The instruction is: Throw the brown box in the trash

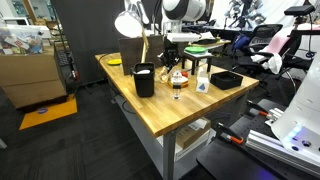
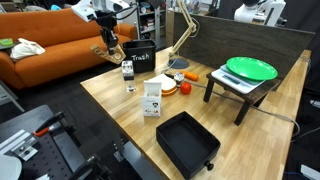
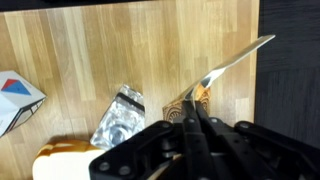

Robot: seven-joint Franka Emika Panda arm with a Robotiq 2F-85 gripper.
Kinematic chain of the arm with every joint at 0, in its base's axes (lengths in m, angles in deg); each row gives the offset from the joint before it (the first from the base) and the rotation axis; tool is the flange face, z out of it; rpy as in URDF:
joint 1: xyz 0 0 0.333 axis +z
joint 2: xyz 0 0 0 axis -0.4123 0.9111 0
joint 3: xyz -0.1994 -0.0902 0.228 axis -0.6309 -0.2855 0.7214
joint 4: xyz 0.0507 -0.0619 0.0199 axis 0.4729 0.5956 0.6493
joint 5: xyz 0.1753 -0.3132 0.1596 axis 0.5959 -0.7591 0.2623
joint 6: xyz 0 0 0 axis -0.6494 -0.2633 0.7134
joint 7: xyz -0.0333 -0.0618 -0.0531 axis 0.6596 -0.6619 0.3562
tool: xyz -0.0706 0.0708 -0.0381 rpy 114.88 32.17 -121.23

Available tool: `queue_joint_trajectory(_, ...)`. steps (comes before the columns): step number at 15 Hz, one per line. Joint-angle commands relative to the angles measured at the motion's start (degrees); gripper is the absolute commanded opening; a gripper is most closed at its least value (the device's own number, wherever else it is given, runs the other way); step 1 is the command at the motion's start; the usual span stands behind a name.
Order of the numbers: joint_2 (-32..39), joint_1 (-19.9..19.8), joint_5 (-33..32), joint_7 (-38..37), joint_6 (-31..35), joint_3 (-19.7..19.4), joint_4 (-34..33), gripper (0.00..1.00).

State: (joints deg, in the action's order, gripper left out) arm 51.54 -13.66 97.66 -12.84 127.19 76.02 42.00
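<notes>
The black bin's opening (image 1: 144, 69) is beside my gripper and the brown box hangs low. I will lift my gripper, move it across the bin's rim, then lower it and let go.
In the wrist view my gripper (image 3: 195, 112) is shut on the brown box (image 3: 178, 108), a tan-brown carton with pale markings that shows just past the fingertips, above the wooden table. The trash, a black bin with white lettering, stands on the table in both exterior views (image 1: 145, 80) (image 2: 138, 60). My gripper (image 1: 175, 66) (image 2: 111, 47) hangs beside the bin, not over its opening. The bin is out of the wrist view.
A small jar (image 1: 178, 91) and a white carton (image 2: 152, 98) stand next to the bin. A flat black tray (image 2: 187, 145) lies near the table edge. A green plate (image 2: 250, 68) rests on a small stand. A desk lamp (image 1: 130, 22) leans over the back.
</notes>
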Motion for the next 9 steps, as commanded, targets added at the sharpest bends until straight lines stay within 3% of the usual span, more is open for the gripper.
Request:
queue_joint_trajectory(1, 0.54, -0.75, -3.84, -0.06, -1.44, -0.39, -4.71, 0.01)
queue_joint_trajectory(9, 5.31, -1.74, -8.18, 1.27, -4.05, -2.00, -18.05, 0.01)
